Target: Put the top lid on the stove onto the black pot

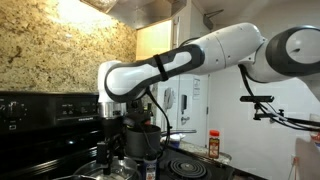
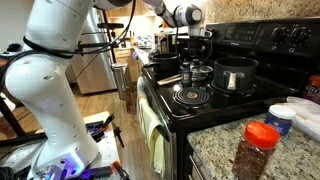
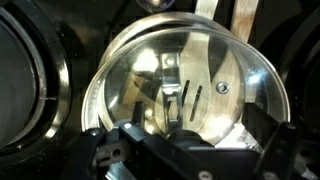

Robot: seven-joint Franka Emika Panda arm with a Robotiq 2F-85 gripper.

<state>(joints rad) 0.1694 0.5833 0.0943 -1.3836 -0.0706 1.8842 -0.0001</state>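
Note:
The lid's dark knob (image 3: 185,138) is between my open fingers, so my gripper needs to ease the short way onto it and close on its sides.
A round glass lid (image 3: 180,60) with a steel rim and a dark knob fills the wrist view. My gripper (image 3: 190,135) hangs just above it, jaws open, one on each side of the lid's knob. In an exterior view the gripper (image 2: 192,58) is over the lid (image 2: 197,71), which rests on a steel pot on the black stove (image 2: 270,40). The black pot (image 2: 236,72) stands uncovered right beside it. In an exterior view the gripper (image 1: 111,138) is low over the stove (image 1: 40,105), next to the black pot (image 1: 147,138).
A bare coil burner (image 2: 190,96) lies in front of the pots. A red-capped spice jar (image 2: 258,150) and white containers (image 2: 300,115) stand on the granite counter. The raised back panel with knobs is behind the pots. More pots stand further along the stove (image 2: 165,45).

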